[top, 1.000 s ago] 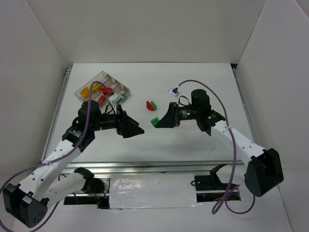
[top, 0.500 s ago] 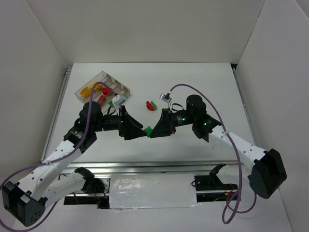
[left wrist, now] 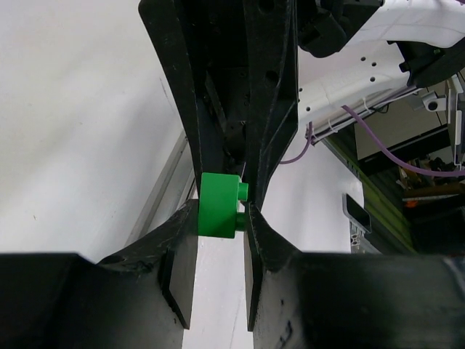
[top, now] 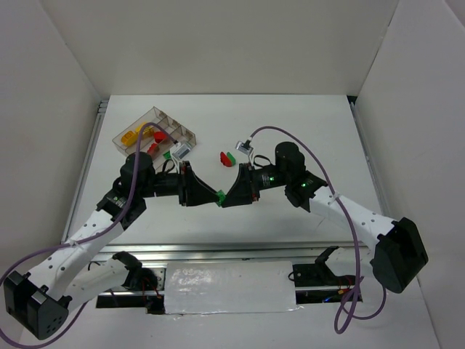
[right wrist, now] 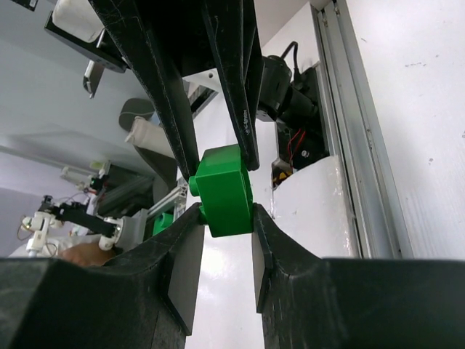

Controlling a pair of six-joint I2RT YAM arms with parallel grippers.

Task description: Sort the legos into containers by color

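Next, the left gripper carries the green lego outward to the left in the top view, tipping down over the tray's green section, since green shows there.
One green lego hangs above the table between the two arms, gripped from both sides. My left gripper is shut on its left end, my right gripper on its right end. The left wrist view has the green lego pinched at my left gripper's tips, with the right gripper's fingers closed on it from above. Seen from the right wrist, the green lego sits in my right gripper. The containers, a clear three-part tray, stand at the back left, holding yellow, red and green legos.
A red lego and a green lego lie touching on the table just behind the two grippers. White walls close in the table on the left, back and right. A metal rail runs along the near edge.
My right arm has carried the green lego leftward to the left gripper. The left gripper, open a second ago, has shut on the lego's other end.
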